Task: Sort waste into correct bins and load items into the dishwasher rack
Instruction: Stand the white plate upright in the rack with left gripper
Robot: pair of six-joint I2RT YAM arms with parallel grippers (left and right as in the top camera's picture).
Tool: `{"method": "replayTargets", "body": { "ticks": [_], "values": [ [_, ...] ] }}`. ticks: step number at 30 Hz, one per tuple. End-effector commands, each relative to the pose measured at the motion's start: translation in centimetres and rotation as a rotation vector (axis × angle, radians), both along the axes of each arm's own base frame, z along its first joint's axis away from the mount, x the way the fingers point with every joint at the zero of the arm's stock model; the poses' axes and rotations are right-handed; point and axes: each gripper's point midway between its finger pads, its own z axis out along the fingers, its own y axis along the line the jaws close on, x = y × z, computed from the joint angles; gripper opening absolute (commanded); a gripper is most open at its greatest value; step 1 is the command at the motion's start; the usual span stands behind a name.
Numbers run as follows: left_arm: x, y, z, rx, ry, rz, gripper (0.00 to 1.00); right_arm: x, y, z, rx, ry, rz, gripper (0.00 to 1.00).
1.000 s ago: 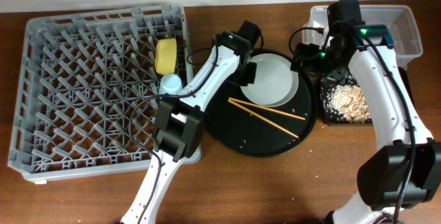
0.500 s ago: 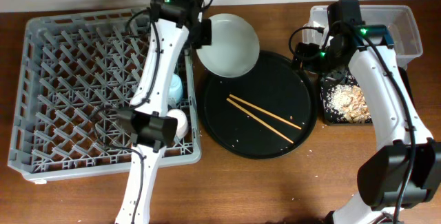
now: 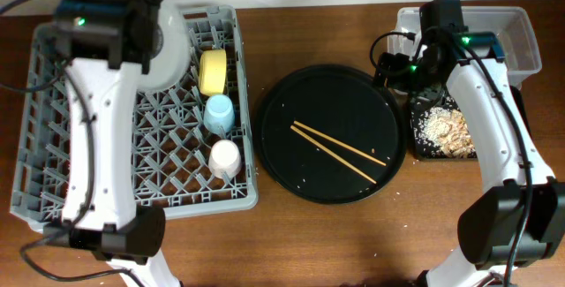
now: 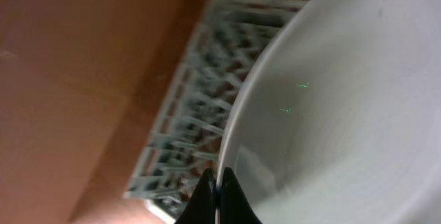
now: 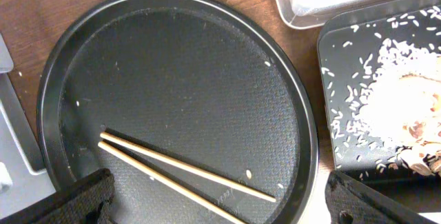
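The left gripper moves down toward the right in the overhead view next, then releases the plate (image 3: 172, 49). The rack's slots beside the yellow item lie below the gripper.
My left gripper (image 4: 219, 189) is shut on the rim of a white plate (image 3: 172, 49) and holds it over the back middle part of the grey dishwasher rack (image 3: 53, 190); the plate fills much of the left wrist view (image 4: 337, 114). The rack holds a yellow item (image 3: 212, 71), a light blue cup (image 3: 219, 112) and a white cup (image 3: 224, 157). Two wooden chopsticks (image 3: 340, 152) lie on the round black tray (image 3: 291, 181), also in the right wrist view (image 5: 179, 172). My right gripper (image 5: 217, 200) is open and empty, high above the tray's right side.
A black bin with rice and food scraps (image 3: 446, 130) stands right of the tray. A clear plastic bin (image 3: 521, 35) sits at the back right. Rice grains lie scattered on the tray (image 5: 172, 65). Brown table surrounds everything.
My left arm has carried the white plate from the tray leftward to above the rack's back middle. The right arm has not moved.
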Motion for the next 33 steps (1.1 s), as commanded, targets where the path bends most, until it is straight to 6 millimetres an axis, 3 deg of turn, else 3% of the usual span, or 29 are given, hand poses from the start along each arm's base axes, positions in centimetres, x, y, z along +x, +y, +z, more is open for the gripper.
{"method": "replayTargets", "body": {
  "ticks": [1,4,8,14,17,19,20,22,24,26,28,33],
  "values": [
    [2.3,3.2,-1.6,0.210,-0.094,0.195,0.01,0.0,-0.1,0.2,-0.013,-0.008,0.005,0.98],
    [5.6,2.6,-6.1,0.217,-0.142,0.189,0.01,0.1,-0.1,0.3,-0.013,-0.012,0.005,0.98],
    [7.5,1.8,-10.1,0.175,-0.179,0.172,0.01,0.0,-0.1,0.3,-0.013,-0.010,0.005,0.99],
    [8.2,0.5,-13.1,0.122,-0.168,0.130,0.01,0.0,-0.1,0.2,-0.013,-0.007,0.005,0.99],
    [8.2,0.4,-13.2,0.125,-0.169,0.129,0.01,0.0,-0.1,0.2,-0.013,-0.007,0.005,0.98],
    [7.8,0.9,-12.1,0.215,-0.168,0.145,0.01,0.0,-0.1,0.2,-0.013,-0.007,0.005,0.98],
    [7.3,0.7,-10.4,0.327,-0.183,0.170,0.01,0.0,-0.1,0.2,-0.013,-0.008,0.005,0.99],
    [6.4,-1.4,-8.0,0.466,-0.229,0.188,0.00,0.0,-0.1,0.2,-0.013,-0.008,0.005,0.98],
    [6.5,-2.7,-7.8,0.468,-0.245,0.167,0.00,0.0,-0.1,0.2,-0.013,-0.007,0.005,0.98],
    [6.4,-2.6,-7.7,0.485,-0.251,0.182,0.00,0.0,-0.1,0.2,-0.013,-0.007,0.005,0.99],
    [6.7,-2.6,-8.4,0.502,-0.233,0.182,0.00,0.0,-0.1,0.2,-0.013,-0.008,0.005,0.99],
    [8.2,-3.2,-13.0,0.535,-0.137,0.147,0.00,0.0,-0.1,0.2,-0.013,-0.008,0.005,0.98]
  ]
}}
